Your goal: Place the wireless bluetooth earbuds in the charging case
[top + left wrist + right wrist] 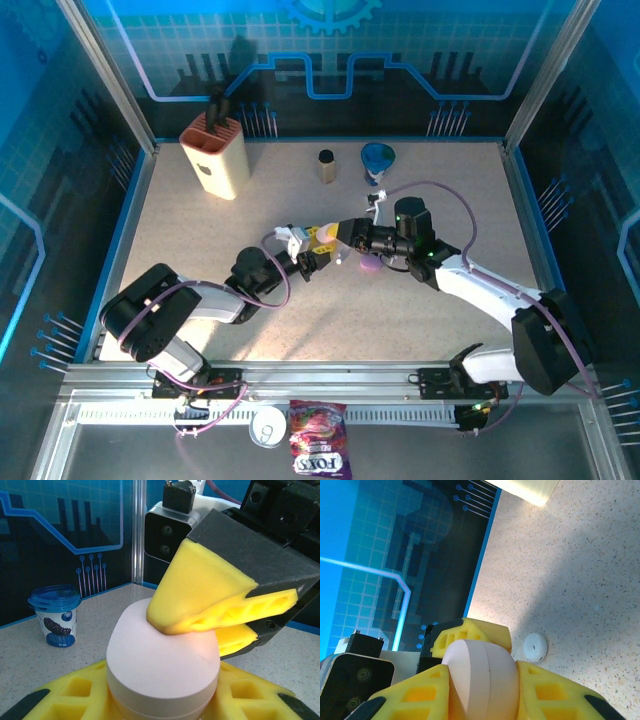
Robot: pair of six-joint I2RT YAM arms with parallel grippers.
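Observation:
I need to move the pale pink case back and down with my right gripper to release it on its near side, as bare tabletop is below and back of the gripper.
A pale pink pebble-shaped charging case [160,655] is held above the table between both grippers, its lid seam closed. My left gripper [160,700] is shut on the case's lower half, one yellow finger on each side. My right gripper [482,690] is shut on the same case [480,675], and its yellow fingers [210,595] press on the top. In the top view the grippers meet mid-table, left gripper [313,263] and right gripper [342,247], with the case [338,257] between them. A white earbud lies on the table by the grippers.
A purple case [369,265] lies on the table just right of the grippers. A white case [536,646] lies nearby. At the back stand a beige holder [215,155], a small brown cylinder [326,165] and a blue yogurt cup [378,160]. A candy bag [318,440] lies off the front edge.

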